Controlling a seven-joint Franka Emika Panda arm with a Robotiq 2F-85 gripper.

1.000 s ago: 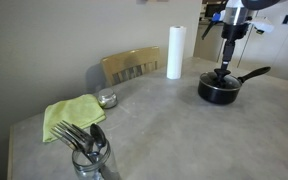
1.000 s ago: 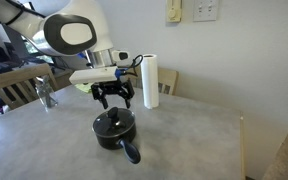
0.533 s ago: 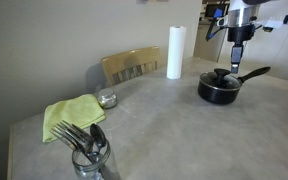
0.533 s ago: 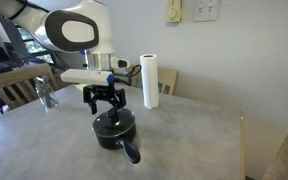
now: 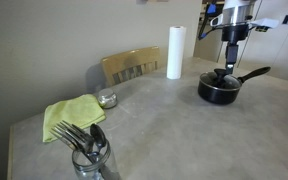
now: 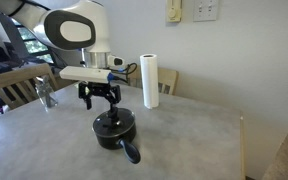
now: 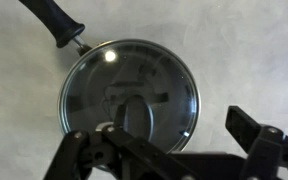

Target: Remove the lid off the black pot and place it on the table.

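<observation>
My gripper turns slightly and shifts toward the left in the wrist view next. Then it lowers over the knob (image 5: 220, 73) (image 7: 135, 115), which sits closer to one open finger.
The black pot (image 5: 220, 90) stands on the grey table (image 5: 154, 125) with its long handle (image 5: 254, 73) sticking out; it also shows in an exterior view (image 6: 115, 130). The glass lid (image 7: 129, 92) sits on the pot, its black knob (image 7: 134, 115) at the centre. My gripper (image 5: 231, 60) hovers a little above the lid, open and empty. It shows in an exterior view (image 6: 99, 100) and in the wrist view (image 7: 164, 145), where its two fingers stand wide apart, offset towards one side of the knob.
A white paper towel roll (image 5: 174, 52) stands behind the pot, next to a wooden chair (image 5: 132, 65). A green cloth (image 5: 72, 115), a small silver dish (image 5: 107, 99) and a glass of cutlery (image 5: 89, 155) lie at the far end of the table.
My gripper has shifted a little sideways. It stays open and empty. The lid and pot have not moved.
</observation>
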